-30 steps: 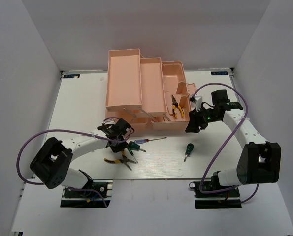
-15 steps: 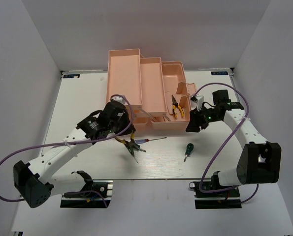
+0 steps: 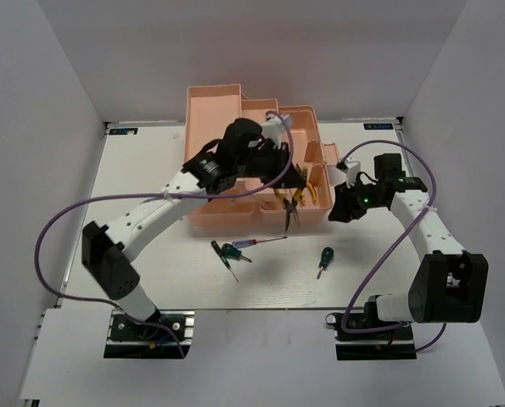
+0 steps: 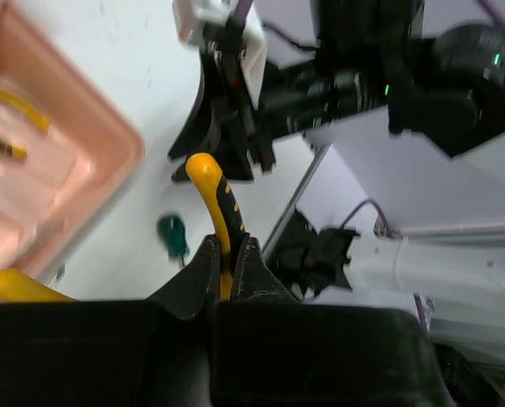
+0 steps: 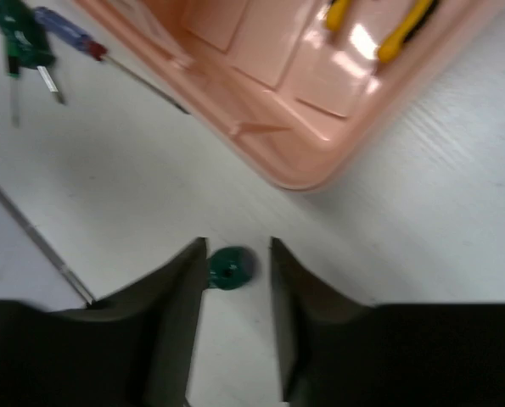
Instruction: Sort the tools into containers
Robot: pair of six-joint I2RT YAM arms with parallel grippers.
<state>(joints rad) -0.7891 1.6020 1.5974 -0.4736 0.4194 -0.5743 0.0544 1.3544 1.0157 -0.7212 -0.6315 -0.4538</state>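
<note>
Next, the left gripper moves to the right in the top view, lowers and releases in the toolbox's end section (image 3: 319, 180) (image 4: 47, 153), where the second yellow pliers lie.
My left gripper (image 3: 283, 181) is shut on one handle of yellow-handled pliers (image 3: 288, 212) and holds them in the air over the front right part of the salmon-pink toolbox (image 3: 214, 136). In the left wrist view the fingers (image 4: 203, 275) pinch the yellow handle (image 4: 211, 186). A second pair of yellow pliers (image 3: 307, 193) lies in the toolbox's right compartment. A green screwdriver (image 3: 231, 252) and a red-and-blue screwdriver (image 3: 252, 243) lie on the table in front of the box. My right gripper (image 3: 341, 209) is open and empty, high above the stubby green screwdriver (image 3: 324, 256), which shows between its fingers (image 5: 229, 268).
The toolbox trays stand open in steps toward the back left. The box's rounded front corner (image 5: 320, 174) is close to my right gripper. My two grippers are near each other at the box's right end. Walls enclose the table on three sides.
My left arm has lifted the pliers off the table and swung them up and right over the toolbox. My right gripper has shifted slightly right and is closing.
</note>
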